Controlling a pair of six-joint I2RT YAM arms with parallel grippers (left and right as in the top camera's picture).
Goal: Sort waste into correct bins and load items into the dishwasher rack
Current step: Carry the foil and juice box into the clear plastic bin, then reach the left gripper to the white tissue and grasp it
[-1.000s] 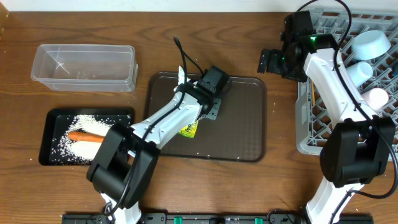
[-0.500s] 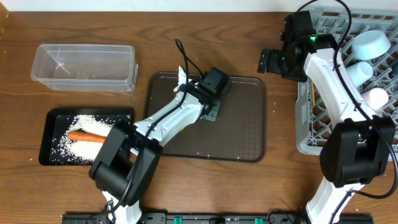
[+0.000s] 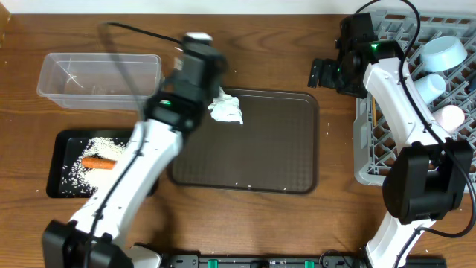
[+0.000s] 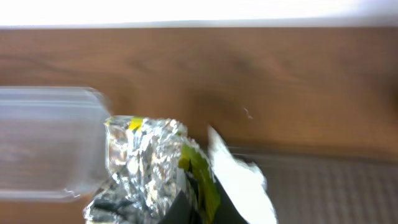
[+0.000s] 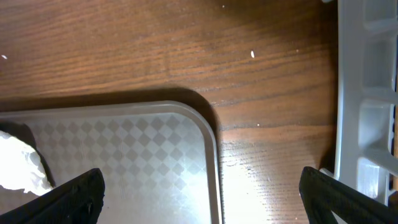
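Note:
The open clear tub (image 3: 100, 80) is to the left of my left gripper in the overhead view, so my left gripper should next carry the wrapper (image 3: 225, 110) over it and let it go inside.
My left gripper (image 3: 216, 104) is shut on the crumpled silver-white wrapper (image 3: 225, 110), held above the far left corner of the brown serving tray. In the left wrist view the wrapper (image 4: 149, 162) with its yellow-green print fills the space at my left gripper (image 4: 199, 211), and the clear tub (image 4: 50, 143) lies just to its left. The clear tub (image 3: 100, 80) stands at the far left. Nearer, the black tray (image 3: 62, 138) holds rice and the carrot (image 3: 99, 163). My right gripper (image 3: 321, 74) hangs open beside the grey dishwasher rack (image 3: 372, 141).
The brown serving tray (image 3: 260, 149) occupies the table's middle; its corner (image 5: 124, 149) and the rack's wall (image 5: 367, 93) show under my open right gripper (image 5: 205, 199). A light-blue bowl (image 3: 444, 52) and two cups (image 3: 429, 84) sit in the rack.
My left gripper shut on the wrapper on the brown tray, then lifted it and swung it back and left toward the clear tub. The right arm has not moved.

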